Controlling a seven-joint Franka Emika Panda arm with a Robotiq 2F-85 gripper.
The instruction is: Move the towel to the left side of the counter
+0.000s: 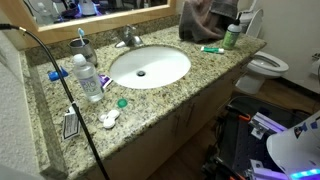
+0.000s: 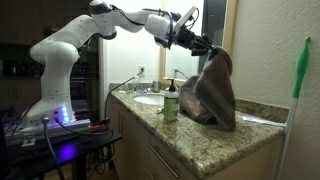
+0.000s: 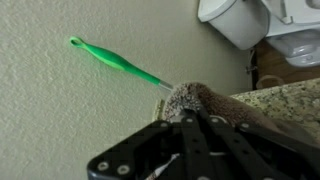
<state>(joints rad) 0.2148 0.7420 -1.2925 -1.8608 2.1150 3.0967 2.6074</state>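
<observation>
My gripper tilts downward and lowers the towel's fuzzy top onto the granite counter [image 2: 205, 127] beside the green bottle to release it next. Only the towel's lower end rests there.
The towel [image 2: 213, 92] is brown-grey and hangs from my gripper [image 2: 203, 47], its lower end resting on the granite counter [image 2: 200, 135]. In an exterior view the towel [image 1: 205, 18] shows at the far top edge of the counter [image 1: 60, 100], near the mirror. In the wrist view my gripper [image 3: 188, 118] has its black fingers closed together on the fuzzy top of the towel [image 3: 200, 98].
A white sink [image 1: 150, 66] with a faucet [image 1: 128, 38] is set in the counter. A green bottle [image 2: 171, 103], a clear bottle [image 1: 87, 78], a toothbrush [image 1: 212, 49] and small items lie around. A toilet [image 1: 266, 68] stands beside the counter. A green stick [image 3: 115, 62] leans by the wall.
</observation>
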